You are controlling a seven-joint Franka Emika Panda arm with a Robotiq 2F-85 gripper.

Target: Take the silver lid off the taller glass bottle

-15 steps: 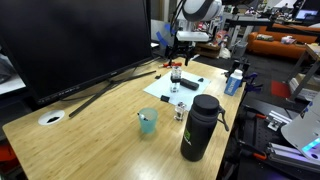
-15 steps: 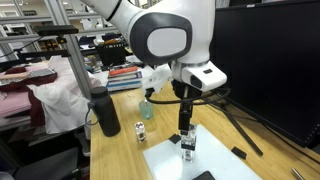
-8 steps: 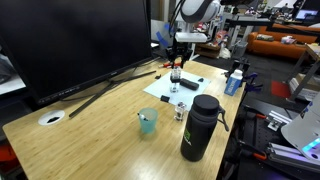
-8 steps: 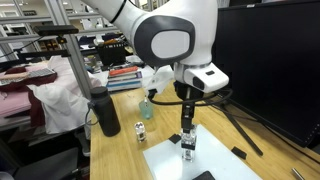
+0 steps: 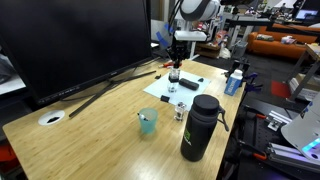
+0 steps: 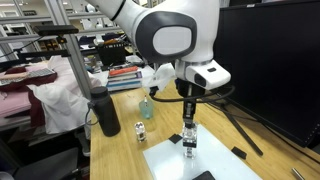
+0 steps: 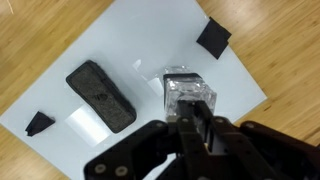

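My gripper will rise, then move back and down to the bare wood (image 6: pixel 142 167) beside the sheet, staying shut on the lid until it is time to let go there.
The taller glass bottle (image 7: pixel 188 90) stands upright on a white sheet (image 7: pixel 150 40); it shows in both exterior views (image 5: pixel 175 83) (image 6: pixel 189 147). My gripper (image 7: pixel 196 128) hangs straight above it, fingers pointing down, and is shut on the bottle's top. The silver lid sits there between the black fingers (image 7: pixel 205 135) and is hidden by them. In both exterior views the gripper (image 5: pixel 176 70) (image 6: pixel 188 130) meets the bottle's neck, and the bottle rests on the sheet.
A black flask (image 5: pixel 200 127) (image 6: pixel 104 112), a teal cup (image 5: pixel 148 122) and a short glass jar (image 5: pixel 181 111) (image 6: pixel 140 130) stand on the wooden table. A black block (image 7: pixel 100 95) and small black pieces (image 7: pixel 212 38) lie on the sheet. A large monitor (image 5: pixel 70 40) stands behind.
The jaws have closed from wide open onto the bottle's top. The arm and the bottle have hardly moved.
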